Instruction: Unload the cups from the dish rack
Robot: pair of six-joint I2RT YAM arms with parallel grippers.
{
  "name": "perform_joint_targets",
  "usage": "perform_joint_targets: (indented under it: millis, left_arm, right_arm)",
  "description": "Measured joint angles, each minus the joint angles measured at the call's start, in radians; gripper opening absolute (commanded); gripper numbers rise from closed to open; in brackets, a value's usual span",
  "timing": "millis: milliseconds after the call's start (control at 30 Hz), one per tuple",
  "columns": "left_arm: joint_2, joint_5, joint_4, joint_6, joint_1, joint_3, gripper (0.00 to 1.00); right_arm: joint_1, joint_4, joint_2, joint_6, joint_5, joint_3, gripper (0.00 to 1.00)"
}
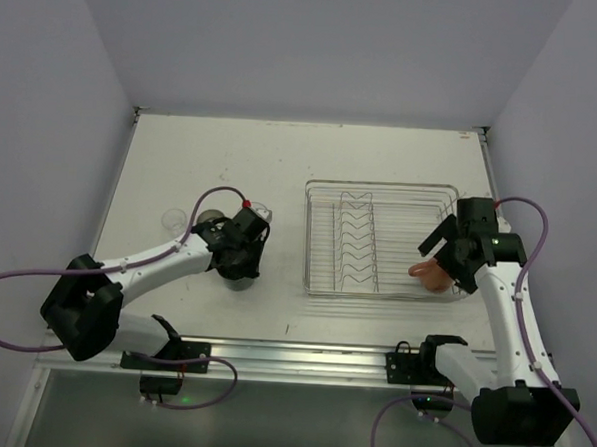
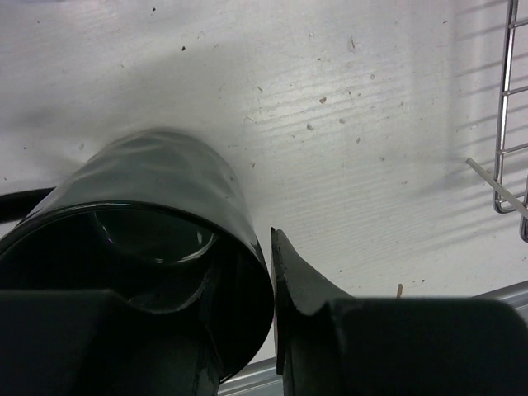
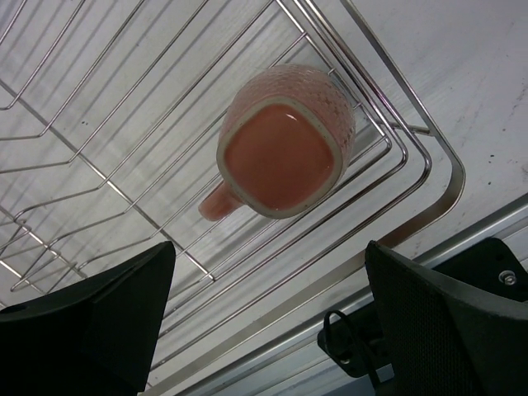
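The salmon-pink cup stands below my right gripper, so next this gripper needs to lower its spread fingers to both sides of the cup's upturned base [image 1: 435,278] [image 3: 282,157] and close them there.
The silver wire dish rack [image 1: 380,193] sits right of centre. A salmon-pink handled cup [image 1: 432,277] stands in its near right corner and shows from above in the right wrist view [image 3: 280,148]. My right gripper [image 1: 443,253] hovers over that cup, open and empty [image 3: 268,289], its fingers [image 3: 91,330] wide apart. My left gripper [image 1: 241,263] is left of the rack, shut on the rim of the dark grey mug [image 1: 238,278]. In the left wrist view the mug [image 2: 148,206] has one finger inside it and one fingertip [image 2: 289,272] against its outer wall.
A clear tumbler [image 1: 175,218] and another small cup [image 1: 211,217] stand on the table behind the left arm. A further clear one [image 1: 260,210] is by the left wrist. The rack's corner [image 2: 505,124] edges the left wrist view. A metal rail [image 1: 302,356] runs along the near edge.
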Motion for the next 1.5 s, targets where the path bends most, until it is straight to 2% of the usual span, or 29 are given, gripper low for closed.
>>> perform_joint_targets:
  millis: [267,533,900,1200,1300,1367,1400,1500]
  left_arm:
    - [-0.024,0.0,0.016,-0.007,0.0,-0.005,0.39]
    - [-0.077,0.025,0.025,-0.006,-0.001,-0.005,0.4]
    - [-0.164,0.04,0.026,0.005,-0.001,0.012,0.41]
    - [-0.164,0.052,0.026,0.015,-0.005,0.013,0.41]
    - [-0.164,0.055,0.026,0.016,-0.005,0.013,0.41]
    - [-0.164,0.055,0.026,0.018,-0.005,0.013,0.41]
    - [-0.165,0.056,0.026,0.019,-0.005,0.013,0.41]
    - [-0.168,0.06,0.026,0.019,-0.005,0.013,0.41]
  right_arm:
    - [-0.061,0.002,0.032,0.01,0.042,0.0,0.99]
    - [-0.113,0.033,0.124,0.009,0.041,0.0,0.99]
    - [-0.12,0.114,0.216,0.009,0.004,-0.025,0.97]
    - [-0.121,0.156,0.229,0.009,-0.013,-0.055,0.72]
    - [-0.121,0.162,0.229,0.01,-0.012,-0.055,0.58]
    - [-0.122,0.165,0.229,0.008,-0.012,-0.055,0.44]
    - [-0.121,0.166,0.229,0.008,-0.012,-0.056,0.31]
    - [-0.121,0.169,0.225,0.008,-0.012,-0.058,0.1]
